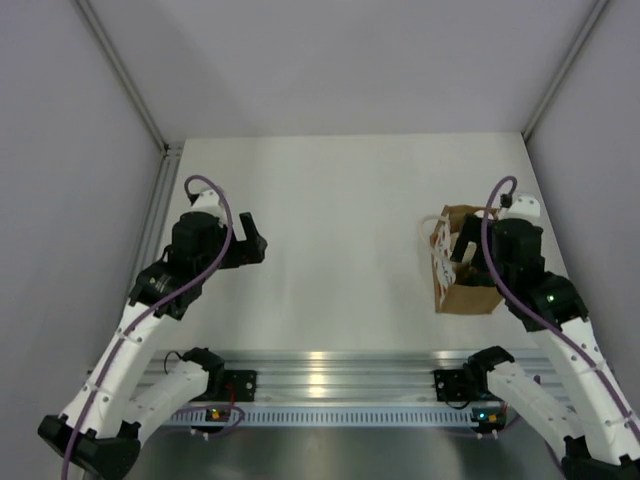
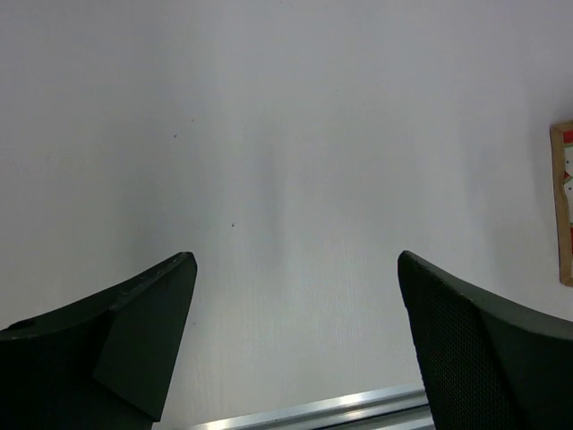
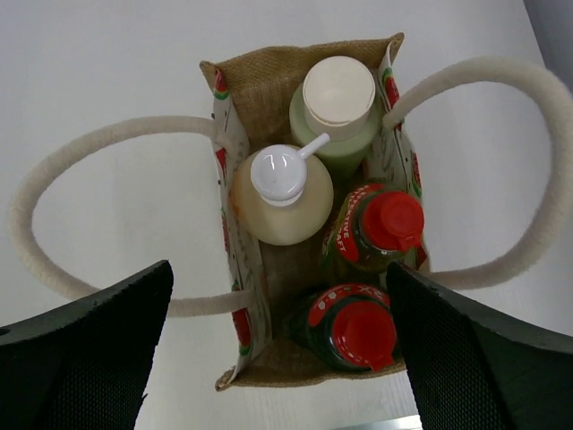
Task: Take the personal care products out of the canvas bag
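Observation:
The right gripper moves outward and down into the canvas bag (image 3: 269, 81) onto the white pump's neck (image 3: 281, 184) next, narrowing its spread fingers because one overhangs the bag's side.
The brown canvas bag (image 1: 470, 290) stands at the right of the table, and my right gripper (image 1: 466, 250) hovers open above its mouth. In the right wrist view the bag (image 3: 269, 81) holds four bottles: a cream pump bottle (image 3: 281, 197), a white-capped pale green bottle (image 3: 338, 98) and two green red-capped bottles (image 3: 358, 331). The right gripper (image 3: 277, 305) is empty, its fingers spread less wide than the bag. White loop handles (image 3: 81, 161) splay out to both sides. My left gripper (image 1: 250, 238) is open and empty over bare table at the left.
The bag's edge shows at the right border of the left wrist view (image 2: 562, 202). A metal rail (image 1: 330, 365) runs along the near table edge. Grey walls enclose the table on the left, back and right.

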